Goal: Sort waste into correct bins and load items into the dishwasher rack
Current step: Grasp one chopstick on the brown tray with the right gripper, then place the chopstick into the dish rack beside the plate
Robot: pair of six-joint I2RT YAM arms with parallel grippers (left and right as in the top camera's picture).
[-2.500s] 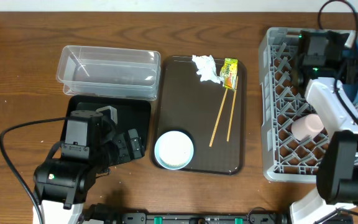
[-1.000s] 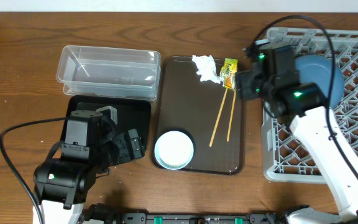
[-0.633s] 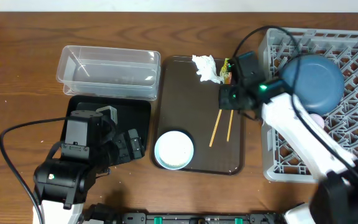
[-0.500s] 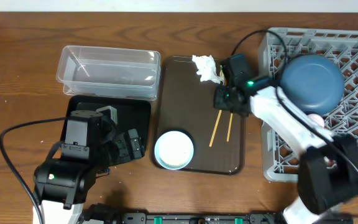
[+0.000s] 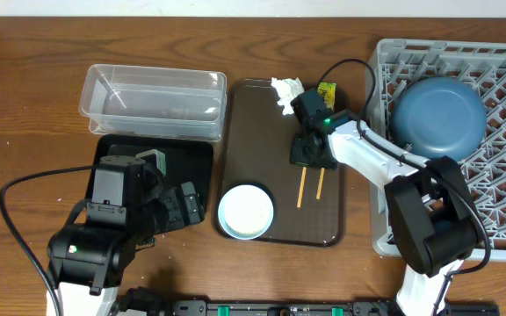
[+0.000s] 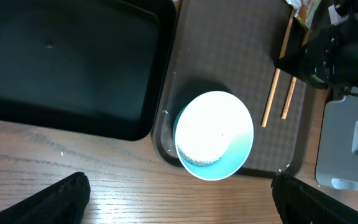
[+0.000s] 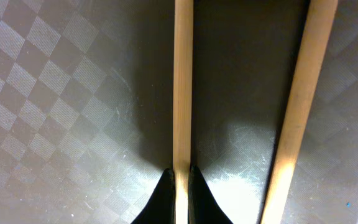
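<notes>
The grey dishwasher rack stands to the right of my right gripper in the overhead view. I should lift the chopstick over the rack's rim and release it inside.
My right gripper (image 5: 309, 160) is down on the dark brown tray (image 5: 271, 132), its fingertips (image 7: 180, 182) shut on one wooden chopstick (image 7: 183, 81). The second chopstick (image 7: 298, 118) lies loose beside it. Both chopsticks (image 5: 311, 185) stick out below the gripper. The crumpled white tissue (image 5: 287, 91) and the yellow-green wrapper (image 5: 327, 90) lie at the tray's far end. The pale green bowl (image 5: 246, 211) holds white rice grains (image 6: 209, 134). The dark blue dish (image 5: 437, 114) rests in the grey dishwasher rack (image 5: 490, 219). My left gripper (image 6: 185, 205) is wide open and empty above the table's front edge. The pink cup and white bowl are out of view.
The clear tub (image 5: 152, 101) stands at the back left. The black container (image 5: 169, 154) lies in front of it, partly under my left arm, and also shows in the left wrist view (image 6: 73, 62). The rack stands right of the tray.
My right arm left the blue dish in the rack, swung left over the tray, came down and closed on one chopstick. The left arm has not moved.
</notes>
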